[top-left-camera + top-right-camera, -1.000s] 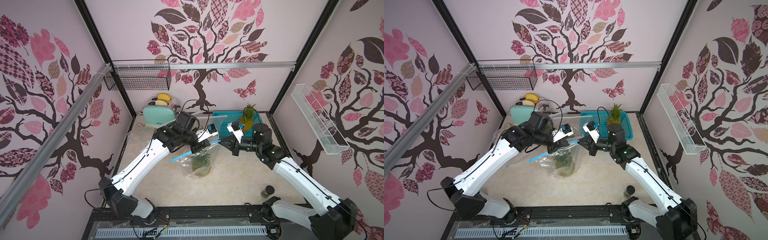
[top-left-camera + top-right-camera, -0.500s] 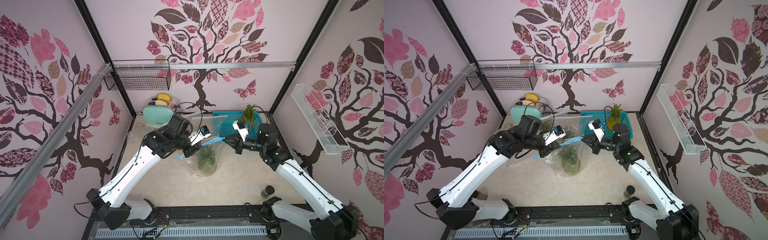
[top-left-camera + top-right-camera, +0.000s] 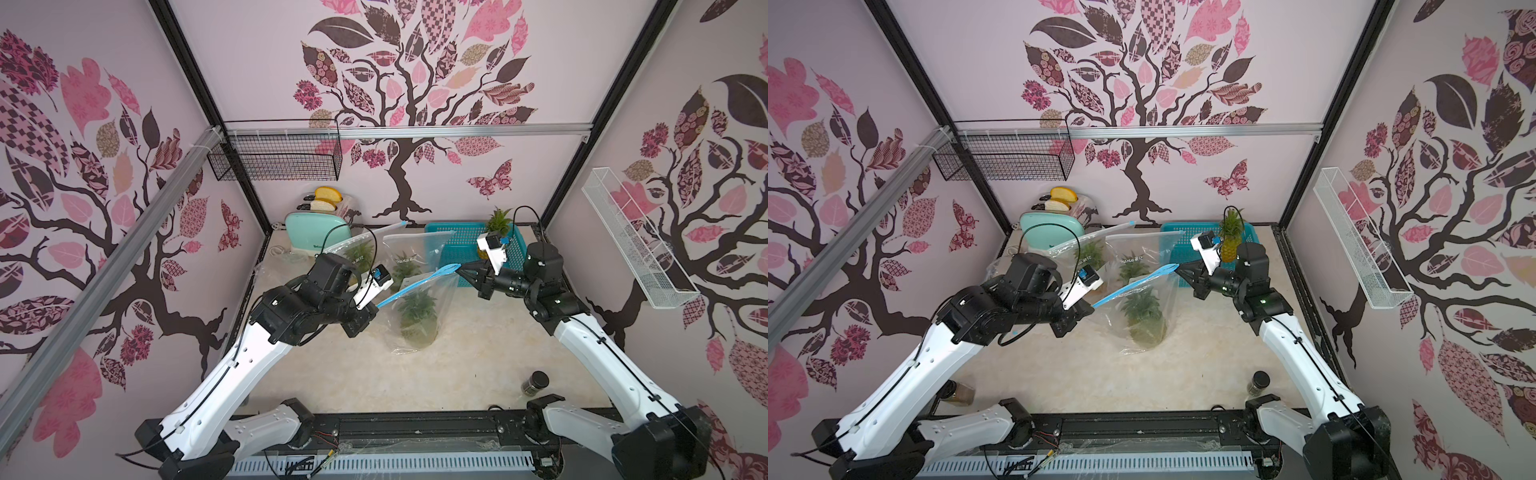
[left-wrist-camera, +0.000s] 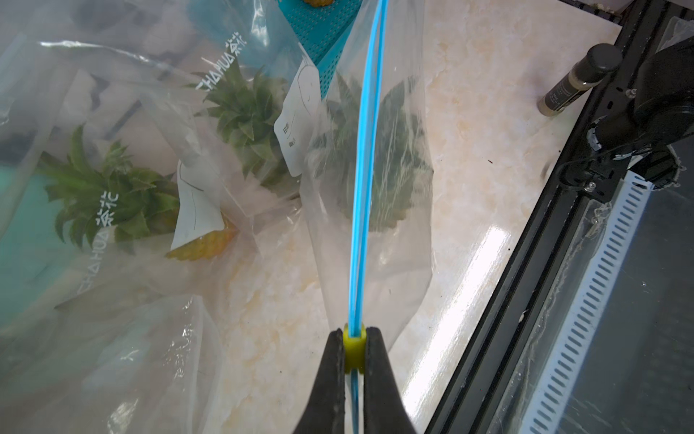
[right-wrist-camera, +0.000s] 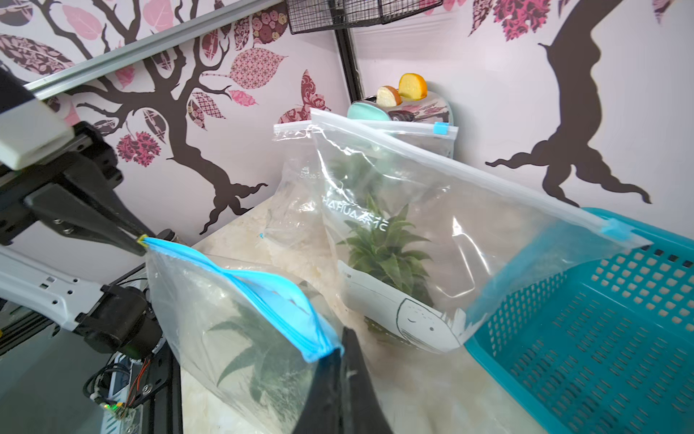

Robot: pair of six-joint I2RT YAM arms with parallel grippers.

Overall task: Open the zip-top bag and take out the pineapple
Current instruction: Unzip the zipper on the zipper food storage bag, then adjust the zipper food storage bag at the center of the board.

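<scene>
The robot's left gripper should next open where it is and let go of the yellow slider (image 4: pixel 353 349), which is between its fingers at the end of the blue zip, since the tracks of the zip run apart.
A clear zip-top bag (image 3: pixel 415 328) with a blue zip strip (image 4: pixel 362 188) hangs taut between my two grippers, its bottom on the table. The pineapple (image 3: pixel 415 311) stands inside it, its green leaves (image 5: pixel 255 357) showing through the plastic. My left gripper (image 4: pixel 353 334) is shut on the yellow slider (image 4: pixel 353 349) at the strip's left end; in both top views it is (image 3: pixel 376 306) (image 3: pixel 1092 306). My right gripper (image 5: pixel 340 347) is shut on the bag's right top corner (image 3: pixel 457 269). In the left wrist view the strip's two tracks run slightly apart.
Two more bagged pineapples (image 3: pixel 405 257) (image 3: pixel 357 253) stand behind. A teal basket (image 3: pixel 457 239) at the back right holds a bare pineapple (image 3: pixel 497 224). A mint toaster (image 3: pixel 307 235) sits at the back left. A small jar (image 3: pixel 536 382) stands front right, another (image 3: pixel 959 392) front left.
My grippers have drawn apart: the left one has slid left along the strip with the slider, and the right one has moved right and back with the corner. The strip spans wider.
</scene>
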